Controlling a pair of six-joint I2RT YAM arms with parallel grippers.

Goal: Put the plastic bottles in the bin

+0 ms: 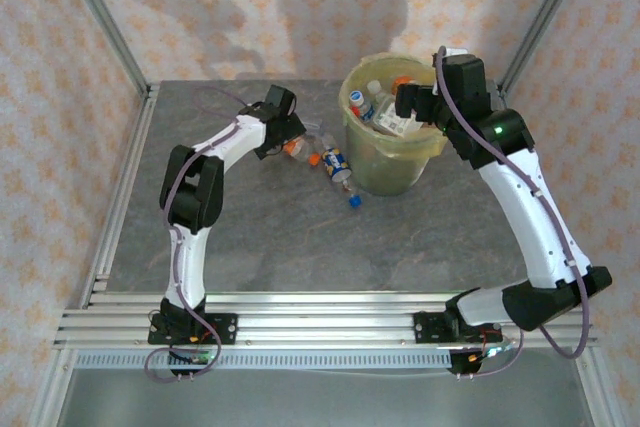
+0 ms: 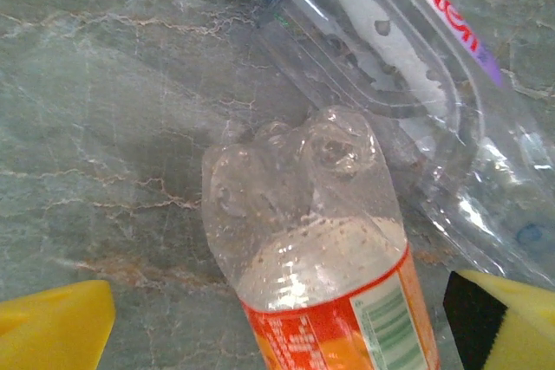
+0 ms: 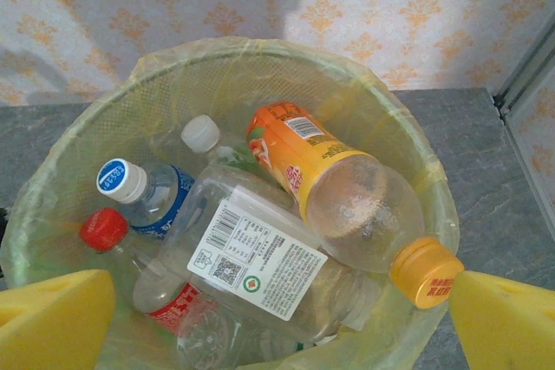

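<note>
My left gripper goes down around the orange-labelled bottle next and closes, since its yellow fingers stand wide open on both sides of the label.
An orange-labelled clear plastic bottle [image 2: 312,240] lies on the table between my left gripper's [image 2: 277,340] yellow fingers [image 2: 52,327], which stand wide apart and open around it. A longer clear bottle [image 2: 390,67] with a white and blue cap lies just beyond it. From above, my left gripper [image 1: 283,137] sits over a few bottles [image 1: 337,162] left of the bin [image 1: 390,175]. My right gripper [image 1: 408,102] hangs open and holding nothing over the bin [image 3: 260,45], which is lined with a yellow-green bag. Several bottles [image 3: 260,257] lie inside, an orange one [image 3: 329,179] on top.
A metal frame post [image 1: 100,17] rises at each back corner, with patterned walls behind. An aluminium rail [image 1: 320,322] carrying both arm bases runs along the near table edge. The grey table [image 1: 300,237] stretches between the bottles and the bases.
</note>
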